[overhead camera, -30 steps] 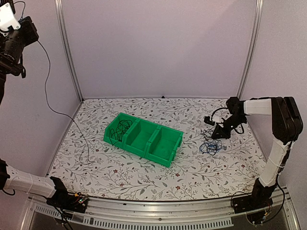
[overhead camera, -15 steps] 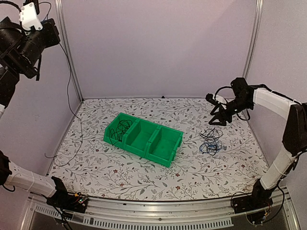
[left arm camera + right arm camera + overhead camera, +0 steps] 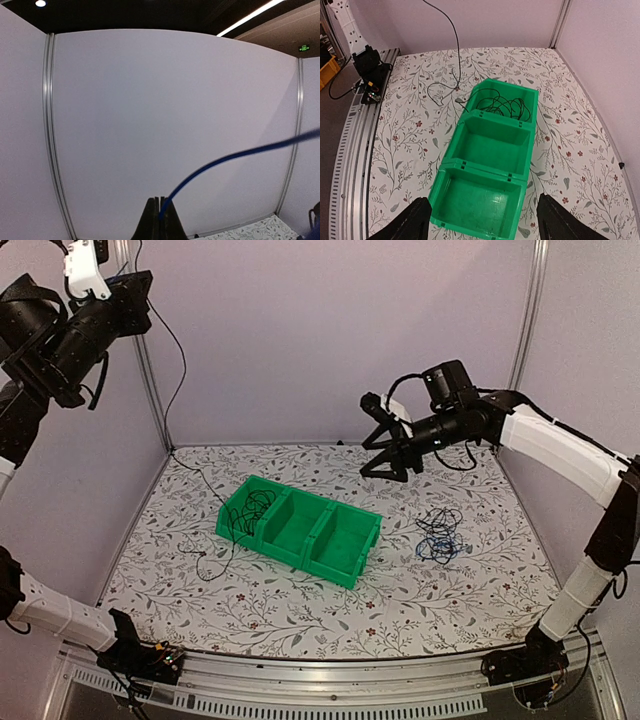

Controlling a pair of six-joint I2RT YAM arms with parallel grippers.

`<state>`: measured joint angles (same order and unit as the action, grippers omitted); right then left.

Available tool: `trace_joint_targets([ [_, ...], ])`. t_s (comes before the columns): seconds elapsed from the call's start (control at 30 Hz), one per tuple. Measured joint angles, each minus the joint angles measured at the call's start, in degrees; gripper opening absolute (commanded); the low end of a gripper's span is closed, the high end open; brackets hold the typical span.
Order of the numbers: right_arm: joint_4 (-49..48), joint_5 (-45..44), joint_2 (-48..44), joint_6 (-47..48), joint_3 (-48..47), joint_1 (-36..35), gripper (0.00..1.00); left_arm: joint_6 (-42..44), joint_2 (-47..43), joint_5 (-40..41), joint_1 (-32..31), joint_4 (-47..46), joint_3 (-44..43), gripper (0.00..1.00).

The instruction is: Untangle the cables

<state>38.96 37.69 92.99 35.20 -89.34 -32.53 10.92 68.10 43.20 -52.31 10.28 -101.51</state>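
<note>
The lower part of the cable hangs free beside the bin, so the right gripper needs to move down and to the left in the top view next, onto the hanging cable (image 3: 221,499) (image 3: 459,62).
My left gripper (image 3: 141,284) is raised high at the back left, shut on a thin cable (image 3: 184,365). That cable looks blue at the fingertips (image 3: 160,202) and dark elsewhere. It hangs down to the table and ends near the green bin (image 3: 335,570). A coil of black cables (image 3: 250,512) lies in the bin's left compartment (image 3: 502,105). A tangle of black and blue cables (image 3: 438,537) lies on the table to the right. My right gripper (image 3: 377,440) hovers open and empty above the bin (image 3: 492,127), its fingers spread wide (image 3: 485,225).
The bin's middle and right compartments hold nothing. A metal rail (image 3: 300,680) runs along the near edge, where the left arm's base (image 3: 367,67) is bolted. Pale walls and metal posts (image 3: 150,390) close in the floral table top (image 3: 300,620).
The right gripper opened, left the tangle, rose and swung left over the bin. The left arm pulled its cable sideways, and the loose end slid across the table toward the bin.
</note>
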Motion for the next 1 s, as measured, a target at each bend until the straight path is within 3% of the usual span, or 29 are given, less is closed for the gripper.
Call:
trace_joint_targets([
  [0.27, -8.7, 2.1, 15.3, -11.3, -15.3, -11.2, 0.84, -5.7, 0.5, -7.8, -4.7, -0.1, 0.5, 0.0],
  [0.33, -11.3, 3.1, 18.7, -13.0, -16.5, -12.7, 0.91, -7.3, 0.4, -8.9, -5.6, -0.6, 1.2, 0.0],
  [0.47, -15.9, 5.3, 24.0, -15.5, -16.6, -14.4, 0.95, -10.2, 0.5, -10.4, -7.1, -1.4, 2.9, 0.0],
  [0.63, -21.3, 8.2, 28.7, -17.6, -17.6, -16.3, 0.91, -12.4, 0.9, -11.3, -8.5, -1.9, 2.9, 0.0],
  [0.7, -23.2, 9.3, 30.0, -18.6, -18.4, -17.2, 0.81, -13.0, 0.9, -11.5, -8.9, -2.1, 2.9, 0.0],
  [0.77, -25.4, 10.2, 31.4, -19.8, -19.4, -18.4, 0.6, -13.4, 1.0, -11.6, -9.3, -2.3, 2.9, 0.0],
  [0.8, -26.2, 10.7, 31.9, -20.2, -19.8, -18.9, 0.37, -13.6, 1.0, -11.7, -9.4, -2.3, 2.8, 0.0],
  [0.87, -27.7, 11.3, 32.9, -21.8, -20.4, -19.7, 0.02, -13.6, 1.0, -11.7, -9.6, -2.3, 2.8, 0.0],
  [1.0, -28.5, 11.2, 33.3, -23.8, -20.5, -20.5, 0.0, -13.6, 1.0, -11.4, -9.8, -2.4, 2.8, 0.0],
])
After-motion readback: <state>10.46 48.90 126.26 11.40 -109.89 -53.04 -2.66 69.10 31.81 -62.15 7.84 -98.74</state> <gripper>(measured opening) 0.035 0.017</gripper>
